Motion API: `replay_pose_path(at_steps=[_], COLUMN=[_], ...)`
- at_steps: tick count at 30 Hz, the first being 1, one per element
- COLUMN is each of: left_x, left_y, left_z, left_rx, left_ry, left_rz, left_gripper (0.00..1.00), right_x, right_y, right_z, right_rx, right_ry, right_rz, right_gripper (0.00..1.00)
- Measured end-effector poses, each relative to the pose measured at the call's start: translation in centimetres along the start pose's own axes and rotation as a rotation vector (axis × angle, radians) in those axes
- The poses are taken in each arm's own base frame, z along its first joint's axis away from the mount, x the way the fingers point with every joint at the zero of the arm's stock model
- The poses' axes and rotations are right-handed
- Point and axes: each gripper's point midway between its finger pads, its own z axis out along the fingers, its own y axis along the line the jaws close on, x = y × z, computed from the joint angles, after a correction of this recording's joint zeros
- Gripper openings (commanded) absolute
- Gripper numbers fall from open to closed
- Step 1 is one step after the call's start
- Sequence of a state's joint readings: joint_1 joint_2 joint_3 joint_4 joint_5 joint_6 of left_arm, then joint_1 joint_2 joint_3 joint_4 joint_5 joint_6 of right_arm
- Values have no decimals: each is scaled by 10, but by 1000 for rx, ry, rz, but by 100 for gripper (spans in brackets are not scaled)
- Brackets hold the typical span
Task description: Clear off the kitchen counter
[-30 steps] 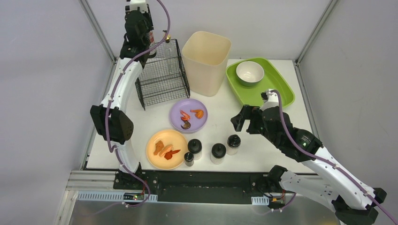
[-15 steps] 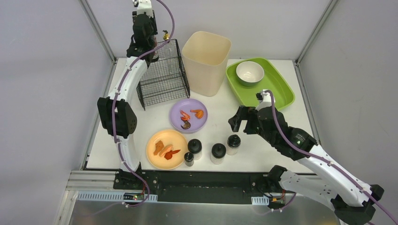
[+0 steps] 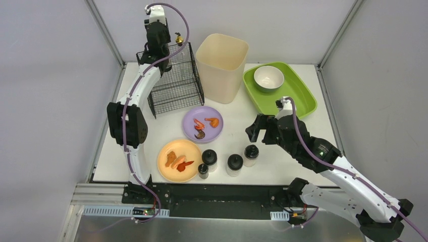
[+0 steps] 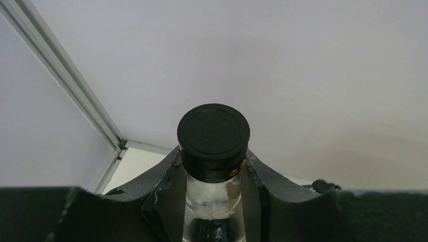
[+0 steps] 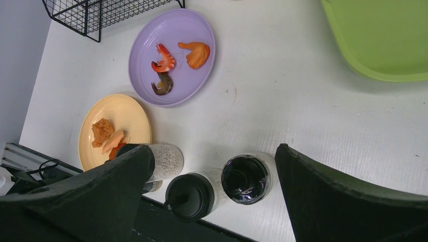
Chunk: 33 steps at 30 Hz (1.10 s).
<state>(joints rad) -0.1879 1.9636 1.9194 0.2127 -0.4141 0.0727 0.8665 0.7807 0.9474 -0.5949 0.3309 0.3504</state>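
Note:
The clear glass bottle still hangs high above the wire basket, so my left gripper will lower toward the basket's far end [image 3: 174,50] and release it.
The kitchen counter [image 3: 242,118] carries a purple plate [image 3: 202,124] and a yellow plate [image 3: 179,160], both with food scraps, and several black-lidded jars [image 3: 234,164] near the front edge. My left gripper [image 3: 156,43] is raised at the back left over the wire basket [image 3: 174,83]. In the left wrist view it [image 4: 214,166] is shut on a clear glass bottle with a black cap [image 4: 213,133]. My right gripper [image 3: 256,128] is open and empty, hovering above the jars. In the right wrist view its [image 5: 214,151] jaws stand on either side of two jars [image 5: 246,179].
A tall beige bin [image 3: 222,65] stands at the back middle. A green tray [image 3: 298,96] with a white bowl [image 3: 268,78] sits at the back right. Metal frame posts [image 3: 106,33] rise at the back corners. A fourth small jar [image 3: 203,170] stands by the yellow plate.
My left arm has lowered the bottle and moved it a little right, above the wire basket. My right gripper has shifted slightly left toward the jars and stayed open.

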Motion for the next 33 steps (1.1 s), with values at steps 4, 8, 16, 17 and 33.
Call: replay_pose_path(at_steps=[4,8,16,17,33], left_x=[37,75,111,114,114], left_y=[1,0,3,3,12], left_z=[-1,-5,-17,-19,-20], left_rx=[-12,-9,-9,-10,-62], left_ry=[60,130,178,177,141], left_rz=[23,48,51,50,21], left_gripper=[0,0,0,0,18], right_x=[2,4,9,8,12], right_y=[-1,-2,-6,-5,-6], right_z=[-1,-1,-3,-4,-7], right_rx=[-1,-3,-10,-12,-28], right_ry=[-1,3,-1,-4,2], right_rz=[2,4,11,13,21], right_gripper=[99,99,99,99,99])
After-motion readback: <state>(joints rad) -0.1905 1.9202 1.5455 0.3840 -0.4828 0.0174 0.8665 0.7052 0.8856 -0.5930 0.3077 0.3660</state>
